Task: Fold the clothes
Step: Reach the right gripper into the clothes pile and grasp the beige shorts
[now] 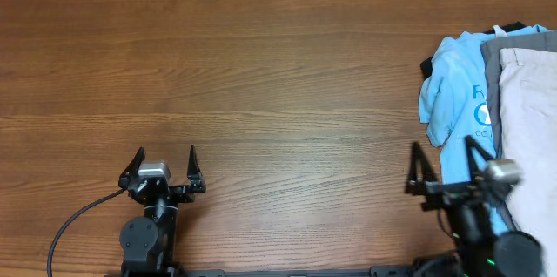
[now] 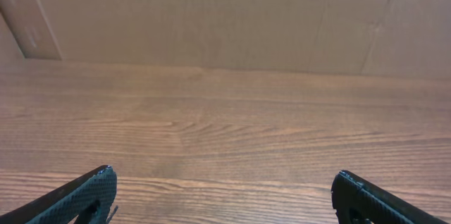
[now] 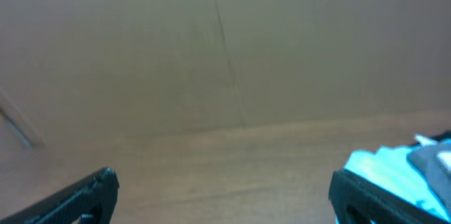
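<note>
My right gripper should reach for the topmost shorts' far corner (image 1: 513, 64) (image 3: 445, 158), which is outward of it and to its right in the overhead view, and tilt down to close.
The clothes are a pair of light beige shorts (image 1: 531, 124) lying on top of a pile at the table's right edge, partly cut off by the frame. My right gripper (image 1: 443, 145) stands open near the table's front edge, just left of the pile, and its right finger is over the blue cloth. In the right wrist view the right gripper (image 3: 224, 182) holds nothing. My left gripper (image 1: 165, 157) is open at the front left, far from the pile. The left wrist view shows only bare wood between the wide jaws of the left gripper (image 2: 224, 182).
Under the shorts lie a plain grey garment (image 1: 498, 59) and a light blue printed T-shirt (image 1: 454, 94), with a dark cloth edge (image 1: 426, 68) peeking out. The T-shirt (image 3: 380, 162) shows beside my right finger. A brown wall (image 2: 225, 13) backs the wooden table (image 1: 261, 77).
</note>
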